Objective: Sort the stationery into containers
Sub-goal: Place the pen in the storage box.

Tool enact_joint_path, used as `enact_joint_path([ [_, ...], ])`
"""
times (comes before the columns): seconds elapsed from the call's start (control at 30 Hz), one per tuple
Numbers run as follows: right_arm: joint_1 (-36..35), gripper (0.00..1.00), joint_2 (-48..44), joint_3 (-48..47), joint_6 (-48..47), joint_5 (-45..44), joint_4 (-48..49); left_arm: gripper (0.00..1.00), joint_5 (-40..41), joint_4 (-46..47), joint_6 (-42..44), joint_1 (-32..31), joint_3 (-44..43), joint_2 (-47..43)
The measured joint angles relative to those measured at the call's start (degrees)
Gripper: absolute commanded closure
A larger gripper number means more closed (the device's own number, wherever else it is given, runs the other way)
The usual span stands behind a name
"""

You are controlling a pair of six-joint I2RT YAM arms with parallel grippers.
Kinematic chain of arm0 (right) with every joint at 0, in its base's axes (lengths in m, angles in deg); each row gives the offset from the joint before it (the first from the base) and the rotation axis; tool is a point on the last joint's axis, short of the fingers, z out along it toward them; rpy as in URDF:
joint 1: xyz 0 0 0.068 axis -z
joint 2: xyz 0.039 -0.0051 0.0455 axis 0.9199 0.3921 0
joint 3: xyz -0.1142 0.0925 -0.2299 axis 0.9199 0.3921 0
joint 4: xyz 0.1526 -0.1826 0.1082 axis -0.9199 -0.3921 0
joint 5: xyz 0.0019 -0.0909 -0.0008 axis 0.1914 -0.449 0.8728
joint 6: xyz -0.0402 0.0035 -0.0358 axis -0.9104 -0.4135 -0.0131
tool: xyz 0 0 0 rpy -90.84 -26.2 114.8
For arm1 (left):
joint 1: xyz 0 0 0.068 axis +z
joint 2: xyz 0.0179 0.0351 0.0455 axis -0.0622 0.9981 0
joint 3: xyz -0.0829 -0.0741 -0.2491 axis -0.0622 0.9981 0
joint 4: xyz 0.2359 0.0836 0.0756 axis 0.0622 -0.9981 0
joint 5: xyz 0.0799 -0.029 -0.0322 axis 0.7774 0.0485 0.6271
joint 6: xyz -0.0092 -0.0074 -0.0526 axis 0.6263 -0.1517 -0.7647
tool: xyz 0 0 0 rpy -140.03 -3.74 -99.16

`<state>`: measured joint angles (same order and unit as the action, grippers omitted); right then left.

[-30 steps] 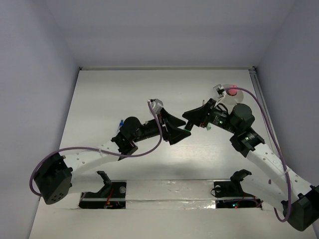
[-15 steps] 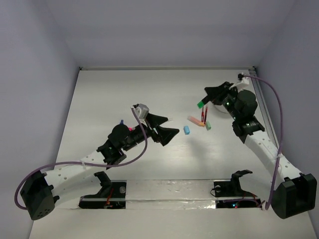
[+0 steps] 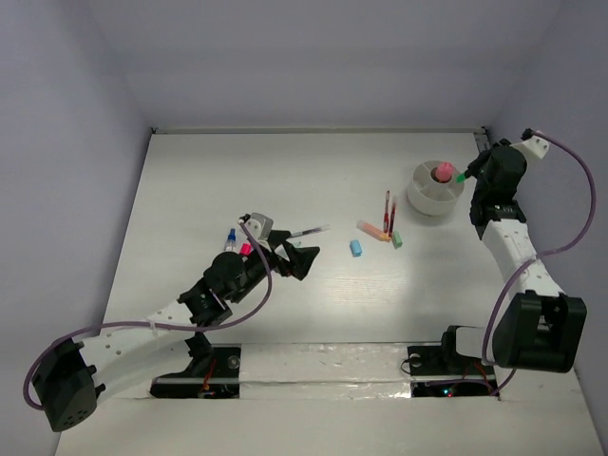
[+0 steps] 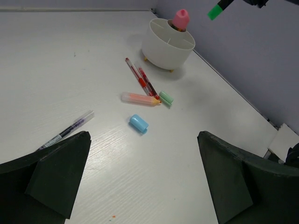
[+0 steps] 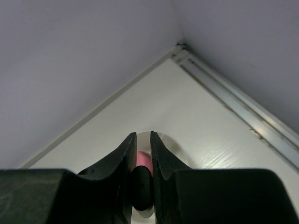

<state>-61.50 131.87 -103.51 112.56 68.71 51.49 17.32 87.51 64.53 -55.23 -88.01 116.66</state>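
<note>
I will lower my right gripper toward the open section beside the pink marker next and open it, because the green tip is still above the cup's rim.
The white cup stands at the far right with a pink marker upright in it. My right gripper is shut on a dark green-tipped marker, held in the air beside the cup's right rim; its dark body sits between the fingers, with the pink marker behind. My left gripper is open and empty, held well above the table. Ahead of it lie a grey pen, a blue marker cap, an orange marker, a pale-green piece and red pens.
A blue marker and a pink one lie beside my left forearm. The table's right rail and the purple walls close in behind the cup. The green-tipped marker hangs above the cup's right side.
My right gripper has carried the green-tipped marker from the table's middle, past the cup's left side, to its right side. My left gripper has pulled back leftwards and towards the near edge.
</note>
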Motion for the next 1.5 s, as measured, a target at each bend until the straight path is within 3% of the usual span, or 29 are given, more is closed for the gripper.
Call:
enact_joint_path([
  [0.17,2.16,1.00,6.40,-1.40,-3.45,-4.33,0.63,0.01,0.22,0.11,0.02,0.00,0.00,-0.48],
  [0.5,2.38,1.00,19.98,-6.97,-11.96,-4.68,5.49,0.01,0.24,0.13,0.02,0.00,0.11,-1.29],
  [0.9,2.38,0.99,23.23,-7.48,-13.35,-2.69,6.58,0.01,0.48,0.52,0.13,0.00,0.44,-0.76],
  [1.1,2.38,0.71,25.94,-8.83,-13.18,-1.49,6.29,0.01,0.72,0.50,0.15,0.00,0.44,-0.76],
  [1.3,2.38,0.36,26.75,-10.05,-12.81,-0.68,4.31,0.01,0.76,0.55,0.15,0.00,0.44,-0.72],
  [1.37,2.38,0.30,26.75,-11.21,-12.68,-0.52,3.23,0.01,0.76,0.63,0.15,0.00,0.44,-0.55],
  [1.5,2.38,0.30,25.40,-12.57,-11.89,-0.13,1.33,0.01,0.79,0.72,0.15,0.00,0.44,-0.31],
])
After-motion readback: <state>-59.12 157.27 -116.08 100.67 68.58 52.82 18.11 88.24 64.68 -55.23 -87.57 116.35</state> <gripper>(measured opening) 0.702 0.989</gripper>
